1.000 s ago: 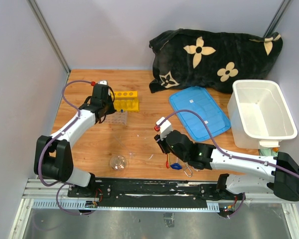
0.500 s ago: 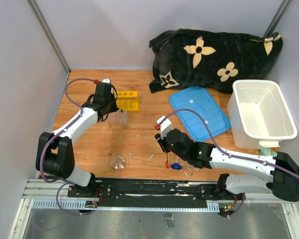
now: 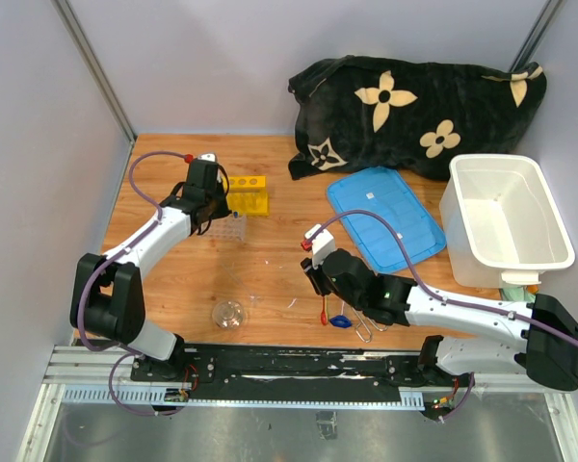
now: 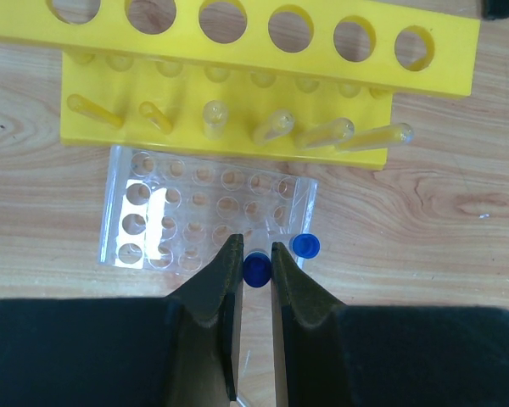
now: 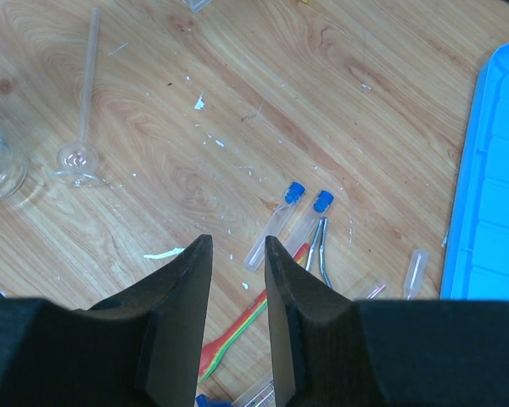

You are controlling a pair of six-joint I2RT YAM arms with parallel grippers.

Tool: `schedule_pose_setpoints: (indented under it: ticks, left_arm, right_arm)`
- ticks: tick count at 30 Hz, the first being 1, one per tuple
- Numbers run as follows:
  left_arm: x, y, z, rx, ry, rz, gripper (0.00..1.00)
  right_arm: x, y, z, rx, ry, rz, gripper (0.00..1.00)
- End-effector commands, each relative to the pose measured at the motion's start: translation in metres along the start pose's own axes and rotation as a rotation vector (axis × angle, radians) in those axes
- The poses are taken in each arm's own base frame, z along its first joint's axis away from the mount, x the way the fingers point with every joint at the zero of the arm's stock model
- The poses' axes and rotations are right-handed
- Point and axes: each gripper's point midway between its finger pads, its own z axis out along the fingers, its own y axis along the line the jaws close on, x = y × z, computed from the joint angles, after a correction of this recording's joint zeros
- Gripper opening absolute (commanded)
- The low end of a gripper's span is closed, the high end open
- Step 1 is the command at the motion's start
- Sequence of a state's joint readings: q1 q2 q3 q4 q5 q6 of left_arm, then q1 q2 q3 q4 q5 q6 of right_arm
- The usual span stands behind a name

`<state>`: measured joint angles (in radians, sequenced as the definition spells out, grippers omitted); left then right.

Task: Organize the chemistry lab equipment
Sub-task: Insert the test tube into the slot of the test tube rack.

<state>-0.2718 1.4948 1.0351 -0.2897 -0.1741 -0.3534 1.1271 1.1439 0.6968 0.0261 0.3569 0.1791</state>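
Note:
I will bring my left gripper down next, and then I will release the tube in the near row.
My left gripper (image 4: pixel 255 251) is shut on a blue-capped test tube (image 4: pixel 256 270) and holds it upright over the near right corner of a clear holed rack (image 4: pixel 178 212). A second blue-capped tube (image 4: pixel 305 246) stands in that corner. The yellow tube rack (image 4: pixel 237 38) is just behind; it also shows in the top view (image 3: pixel 244 195). My right gripper (image 5: pixel 236 246) is open and empty above the table. Beyond it lie two blue-capped tubes (image 5: pixel 276 222), metal tongs (image 5: pixel 322 254) and a red-handled spatula (image 5: pixel 246 318). A round glass flask (image 3: pixel 229 314) stands at the front left.
A glass funnel-like piece (image 5: pixel 81 157) lies near the flask. The blue lid (image 3: pixel 385 219) lies right of centre, the white tub (image 3: pixel 509 221) at the far right, the black flowered cloth (image 3: pixel 414 106) at the back. A small clear pipette (image 5: pixel 414 271) lies by the lid.
My left gripper has shifted slightly right, toward the racks, with the tube in it. The right arm has barely moved.

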Motion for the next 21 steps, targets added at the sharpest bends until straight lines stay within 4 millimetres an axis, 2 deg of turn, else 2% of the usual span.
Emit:
schedule_pose_setpoints:
  ticks: [1,21]
  left_arm:
    - [-0.016,-0.004,-0.007,0.0,-0.04,-0.003,0.0]
    - [0.0,0.002,-0.001,-0.031,0.014,0.019,0.0]
  right_arm:
    - [-0.004,-0.005,0.0,0.006,-0.022,0.035,0.32]
    - [-0.001,-0.006,0.001,0.006,-0.016,0.047,0.32]
